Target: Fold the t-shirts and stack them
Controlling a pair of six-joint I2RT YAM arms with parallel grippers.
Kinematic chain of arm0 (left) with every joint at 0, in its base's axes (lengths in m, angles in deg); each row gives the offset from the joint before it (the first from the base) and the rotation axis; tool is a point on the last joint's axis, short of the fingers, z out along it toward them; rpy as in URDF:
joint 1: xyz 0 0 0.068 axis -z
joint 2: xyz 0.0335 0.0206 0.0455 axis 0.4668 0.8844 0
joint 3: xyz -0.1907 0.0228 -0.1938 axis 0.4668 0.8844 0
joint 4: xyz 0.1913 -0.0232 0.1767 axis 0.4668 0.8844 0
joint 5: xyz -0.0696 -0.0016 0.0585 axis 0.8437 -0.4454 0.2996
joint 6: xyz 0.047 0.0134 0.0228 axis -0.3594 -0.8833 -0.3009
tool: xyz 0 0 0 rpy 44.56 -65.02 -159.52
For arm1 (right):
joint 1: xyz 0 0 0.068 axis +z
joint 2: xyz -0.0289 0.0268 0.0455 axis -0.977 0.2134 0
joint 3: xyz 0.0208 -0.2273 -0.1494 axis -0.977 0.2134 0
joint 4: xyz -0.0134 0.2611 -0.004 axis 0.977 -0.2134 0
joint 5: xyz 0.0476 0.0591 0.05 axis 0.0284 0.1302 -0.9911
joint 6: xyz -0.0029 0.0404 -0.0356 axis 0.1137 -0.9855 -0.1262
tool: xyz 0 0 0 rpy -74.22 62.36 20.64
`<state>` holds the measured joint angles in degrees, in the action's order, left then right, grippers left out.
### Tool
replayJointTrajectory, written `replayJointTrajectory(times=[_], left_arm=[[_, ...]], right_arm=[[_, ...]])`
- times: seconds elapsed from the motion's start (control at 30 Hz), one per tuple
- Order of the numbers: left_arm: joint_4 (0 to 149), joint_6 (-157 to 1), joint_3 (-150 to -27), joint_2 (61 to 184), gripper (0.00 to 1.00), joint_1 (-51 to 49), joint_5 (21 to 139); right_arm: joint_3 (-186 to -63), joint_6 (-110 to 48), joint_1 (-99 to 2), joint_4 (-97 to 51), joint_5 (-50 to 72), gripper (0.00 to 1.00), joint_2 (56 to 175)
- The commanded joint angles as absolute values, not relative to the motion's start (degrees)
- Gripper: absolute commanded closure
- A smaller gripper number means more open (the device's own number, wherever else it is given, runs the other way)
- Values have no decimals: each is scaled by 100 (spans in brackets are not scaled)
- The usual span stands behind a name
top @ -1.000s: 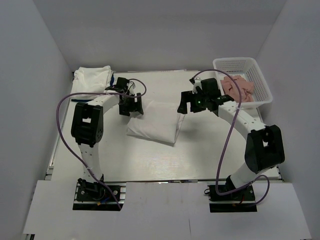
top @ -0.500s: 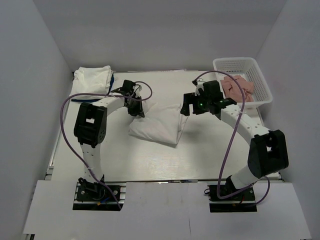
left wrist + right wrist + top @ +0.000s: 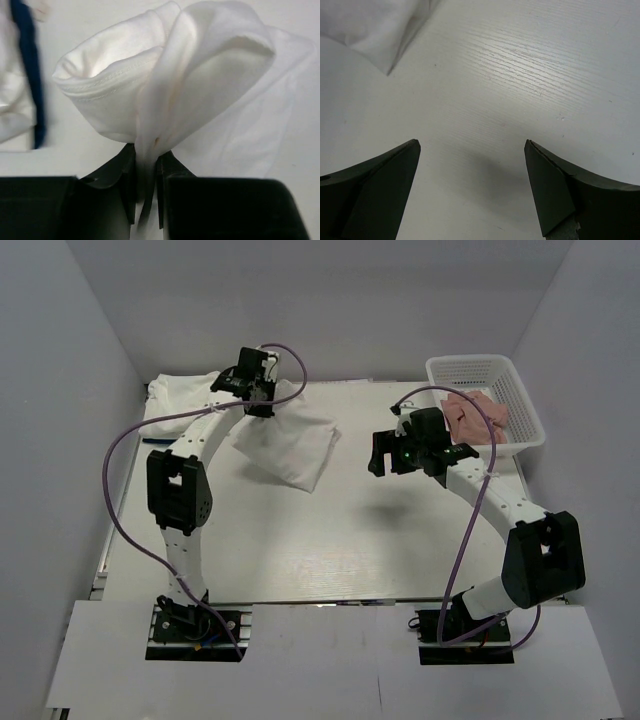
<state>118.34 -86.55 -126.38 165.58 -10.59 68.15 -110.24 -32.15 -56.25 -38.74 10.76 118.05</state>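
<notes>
The left gripper will next move over the t-shirt by the blue strip [image 3: 178, 400] and release the held t-shirt, because that place is to the gripper's left in the top view.
My left gripper [image 3: 261, 408] is shut on a bunched edge of a folded white t-shirt [image 3: 290, 446], which hangs lifted over the back-left part of the table. In the left wrist view the cloth [image 3: 200, 75] is pinched between the dark jaws of the left gripper [image 3: 146, 157]. Another folded white t-shirt [image 3: 185, 393] lies at the back-left corner, just left of the held one. Over bare table right of centre, my right gripper [image 3: 386, 462] is open and holds nothing. The right wrist view shows the right gripper [image 3: 472, 145] with wide jaws and a corner of the held t-shirt [image 3: 370, 30] at top left.
A white plastic basket [image 3: 510, 390] with pink cloth [image 3: 470, 412] in it stands at the back right. A dark blue strip [image 3: 30, 75] lies beside the back-left t-shirt. Grey walls enclose the table on three sides.
My left gripper shut on the folded t-shirt's edge and carried it up and toward the back left. My right gripper stayed open and drew slightly down and to the right.
</notes>
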Motion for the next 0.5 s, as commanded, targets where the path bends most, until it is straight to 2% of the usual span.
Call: replayJointTrajectory(times=[0.0,0.27,0.47], left_arm=[[11806,-9549,-12859,15895,100,-1139,5732],[11146,-10858,-12964,15709,100,-1253,4852],[11268,-11036,-13833,16034,100,-1473,4850]], right_arm=[[-11022,-3034,-5632,-3771,1268,10,11593],[-11207,-2998,-5632,-3815,1215,10,11664],[-11251,-3033,-5615,-3719,1040,10,11690]])
